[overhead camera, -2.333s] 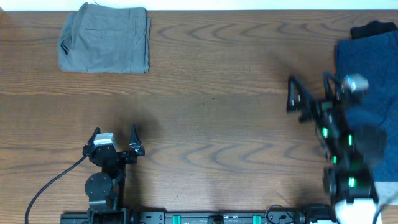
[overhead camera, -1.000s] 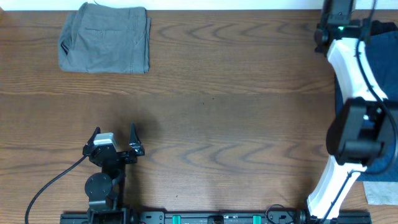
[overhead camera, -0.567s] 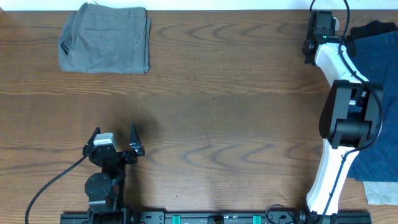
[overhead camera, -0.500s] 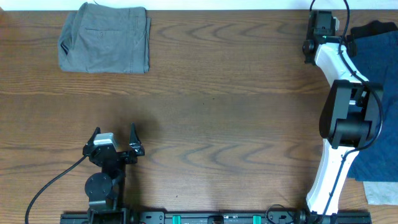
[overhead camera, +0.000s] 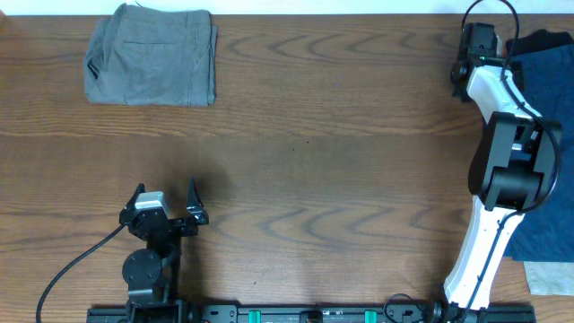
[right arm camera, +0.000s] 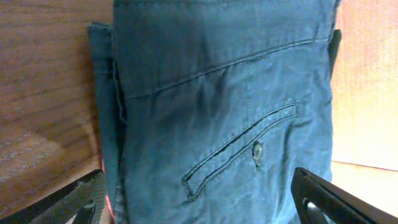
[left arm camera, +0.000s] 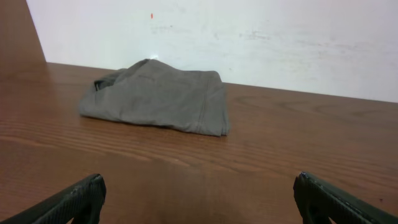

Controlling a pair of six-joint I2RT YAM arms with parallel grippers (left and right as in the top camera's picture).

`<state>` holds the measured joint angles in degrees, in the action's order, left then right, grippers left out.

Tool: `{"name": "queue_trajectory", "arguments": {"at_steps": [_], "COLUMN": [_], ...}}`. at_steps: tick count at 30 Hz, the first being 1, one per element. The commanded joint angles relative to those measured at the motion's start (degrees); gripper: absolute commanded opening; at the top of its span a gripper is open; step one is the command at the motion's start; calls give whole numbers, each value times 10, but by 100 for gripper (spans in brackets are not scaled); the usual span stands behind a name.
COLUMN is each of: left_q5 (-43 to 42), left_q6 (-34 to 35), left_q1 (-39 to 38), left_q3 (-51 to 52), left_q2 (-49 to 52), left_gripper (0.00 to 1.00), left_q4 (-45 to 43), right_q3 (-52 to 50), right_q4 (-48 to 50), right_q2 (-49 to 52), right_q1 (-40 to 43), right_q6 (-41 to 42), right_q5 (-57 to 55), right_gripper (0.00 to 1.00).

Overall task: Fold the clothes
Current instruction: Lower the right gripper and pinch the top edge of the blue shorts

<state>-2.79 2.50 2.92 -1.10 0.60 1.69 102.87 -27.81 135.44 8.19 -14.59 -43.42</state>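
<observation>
My right gripper lowers onto the fold of navy fabric (right arm camera: 147, 194) next, since it lies below, between the spread fingers, beside the stitched pocket seam.
The dark navy-blue shorts (overhead camera: 547, 99) lie at the table's right edge. In the right wrist view they (right arm camera: 217, 106) fill the frame, with a stitched pocket seam and a small button. My right gripper (overhead camera: 478, 40) is stretched out to the far right corner, at the shorts' far left edge. Its fingers (right arm camera: 199, 205) are spread wide over the fabric, open and holding nothing. My left gripper (overhead camera: 166, 202) is raised at the front left, open and empty (left arm camera: 199, 199), far from the navy shorts.
Grey-olive folded shorts (overhead camera: 152, 56) lie at the far left, also ahead of the left wrist view (left arm camera: 158, 96). A pale beige item (overhead camera: 549, 276) shows at the front right corner. A beige surface (right arm camera: 367, 81) lies beside the navy shorts. A white wall runs behind the table.
My right arm has swung from the front right out to the far right corner, then shifted a little right toward the navy shorts. The left arm has not moved.
</observation>
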Motion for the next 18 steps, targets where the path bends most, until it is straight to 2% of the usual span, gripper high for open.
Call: {"name": "queue_trajectory", "arguments": {"at_steps": [1,18], "left_q5": [7,7], "left_q6": [-10,-10], "left_q1": [2,2], "left_q3": [9,9], "left_q2": [-4,-4], "left_gripper": [98,98], "left_q4": [21,21], "right_q3": [2,1], "right_q4": [-3,-5], "right_q2": [6,7], "right_q1": [0,19], "right_q6": [10,30], "right_q5": [34,46], "right_gripper": [93,89]}}
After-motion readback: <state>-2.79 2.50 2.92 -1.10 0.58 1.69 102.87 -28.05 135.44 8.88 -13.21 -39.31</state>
